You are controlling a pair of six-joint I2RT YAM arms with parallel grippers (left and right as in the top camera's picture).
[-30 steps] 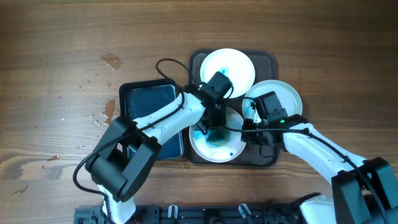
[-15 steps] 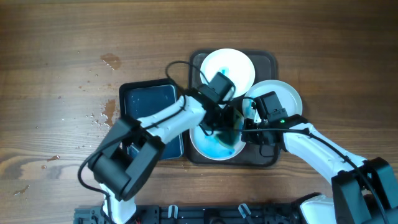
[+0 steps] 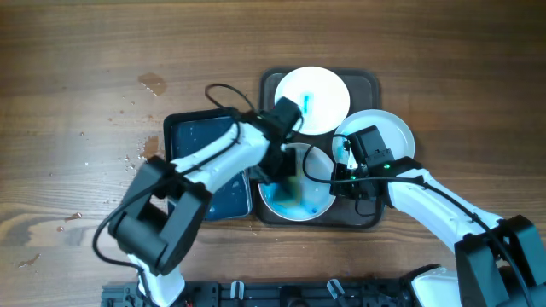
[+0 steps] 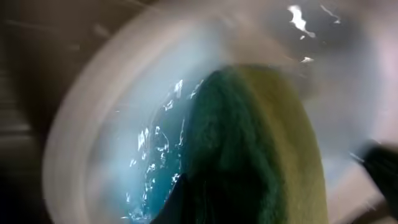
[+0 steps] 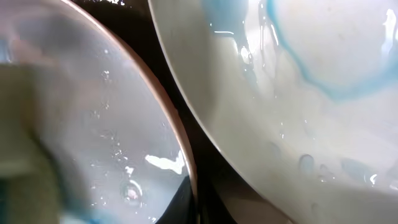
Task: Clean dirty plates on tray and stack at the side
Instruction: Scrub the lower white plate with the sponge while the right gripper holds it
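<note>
Next I need to raise my left gripper off the plate, cross left in the overhead view to the dark blue tray and release the sponge inside.
Three white plates are on or over the dark brown tray (image 3: 364, 83). The far plate (image 3: 311, 101) has a blue smear. The right plate (image 3: 384, 130) overhangs the tray's right rim and shows blue rings in the right wrist view (image 5: 311, 68). The front plate (image 3: 299, 203) is smeared blue. My left gripper (image 3: 286, 173) is shut on a green sponge (image 4: 261, 155) pressed onto the front plate's wet blue centre (image 4: 137, 162). My right gripper (image 3: 339, 179) pinches the front plate's right rim (image 5: 180, 162).
A smaller dark blue tray (image 3: 203, 145) lies just left of the brown tray, under my left arm. Water drops (image 3: 136, 159) and a stain (image 3: 153, 83) mark the wood at the left.
My left gripper has swept the sponge to the right and then back to the left across the front plate. The right arm has stayed on the rim.
</note>
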